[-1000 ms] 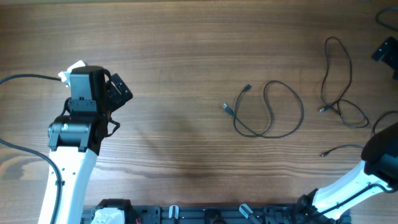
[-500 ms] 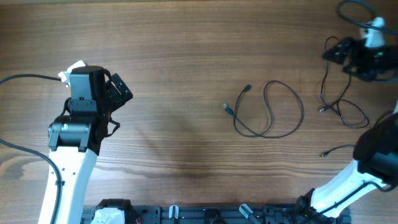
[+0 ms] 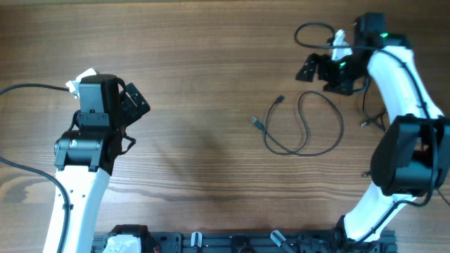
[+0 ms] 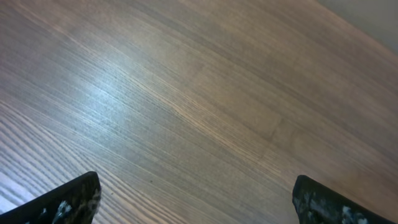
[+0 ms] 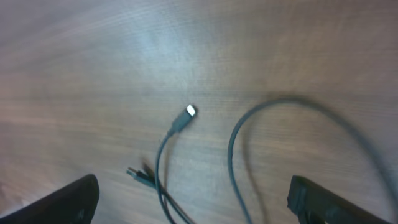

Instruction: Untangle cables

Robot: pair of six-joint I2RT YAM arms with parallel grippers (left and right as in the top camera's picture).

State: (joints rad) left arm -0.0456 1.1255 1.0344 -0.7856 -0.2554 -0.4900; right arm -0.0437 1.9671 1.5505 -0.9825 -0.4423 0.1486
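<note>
The cable loop's far bend (image 3: 304, 96) (image 5: 247, 116) lies below, clear of the crossing cable parts, so I will next move my right gripper down onto it, toward the left in the overhead view.
A thin black cable (image 3: 304, 128) lies looped on the wood right of centre, with its plugs at the left (image 3: 257, 123). A second thin cable (image 3: 384, 124) lies further right, partly hidden behind my right arm. My right gripper (image 3: 320, 76) hovers open just above the loop's far side. In the right wrist view, the cable's loop (image 5: 235, 134) and one bright plug (image 5: 189, 112) lie ahead of the open right gripper (image 5: 196, 208), with nothing between its fingers. My left gripper (image 3: 135, 105) stands open far to the left, and in its wrist view the left gripper (image 4: 198, 205) has only bare wood under it.
A thicker black wire (image 3: 313, 29) from the right arm's camera unit curls near the table's far edge. The right arm (image 3: 404, 165) crosses the table's right side from the front edge. A dark rail (image 3: 239, 242) runs along the front edge.
My right arm has swung from the far right edge inward and to the left, and now sits over the looped cable. The left arm has not moved.
</note>
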